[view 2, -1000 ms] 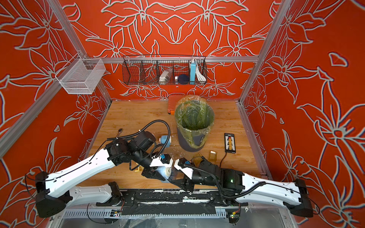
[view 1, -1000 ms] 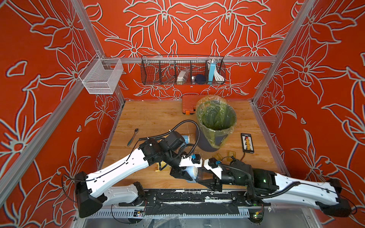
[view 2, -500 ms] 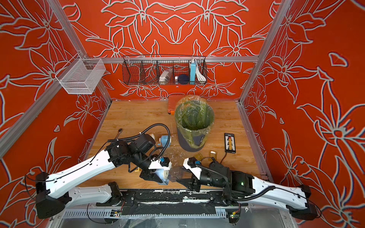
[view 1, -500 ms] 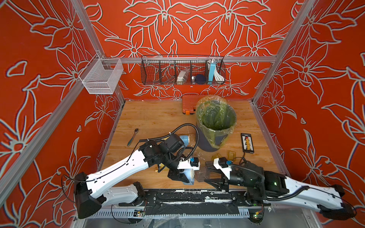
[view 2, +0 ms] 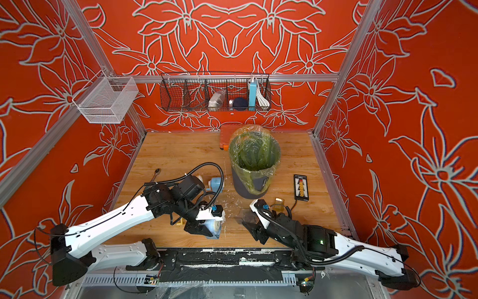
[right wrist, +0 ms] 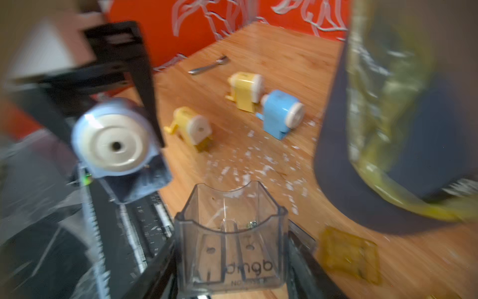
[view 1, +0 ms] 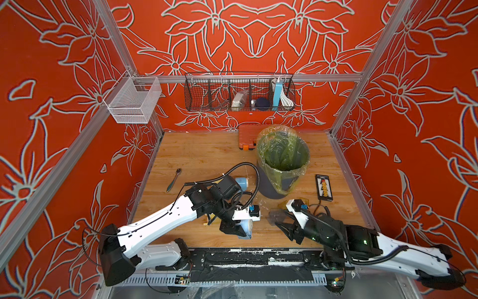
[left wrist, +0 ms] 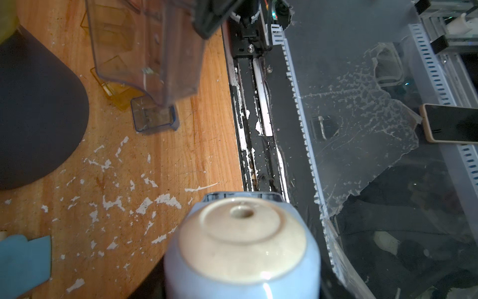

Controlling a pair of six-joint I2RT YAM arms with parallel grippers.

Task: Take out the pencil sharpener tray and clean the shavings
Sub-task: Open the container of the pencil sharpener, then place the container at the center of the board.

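My right gripper moves outward next and lowers the tray onto the wood (view 1: pixel 300 187) between the bin and the black card to free it, since that wood is bare.
My left gripper (view 1: pixel 239 230) is shut on a pale blue pencil sharpener (view 1: pixel 246 229) with a cream face (left wrist: pixel 243 233), held over the table's front edge. The clear grey tray (right wrist: pixel 230 238) is out of the sharpener and sits between the black fingers (right wrist: pixel 155 269) of my right gripper (view 1: pixel 280 222), which is shut on it. In both top views the tray (view 2: pixel 244 216) hangs a short way right of the sharpener (view 2: pixel 214 227). A few specks lie inside the tray. Whitish shavings (left wrist: pixel 113 202) are scattered on the wood between the sharpener and the bin, and also show in the right wrist view (right wrist: pixel 258 165).
A dark bin lined with a green bag (view 1: pixel 283 160) stands behind the grippers. Two yellow sharpeners (right wrist: pixel 245 90) (right wrist: pixel 191 128) and a blue one (right wrist: pixel 280 114) lie on the table. Loose yellow (right wrist: pixel 349 256) and blue (left wrist: pixel 154 116) trays, a wrench (view 1: pixel 173 180) and a black card (view 1: pixel 323 187) lie nearby.
The right gripper has drawn back to the right with the tray, pulling it clear of the sharpener. The left gripper has shifted slightly toward the front edge, still holding the sharpener.
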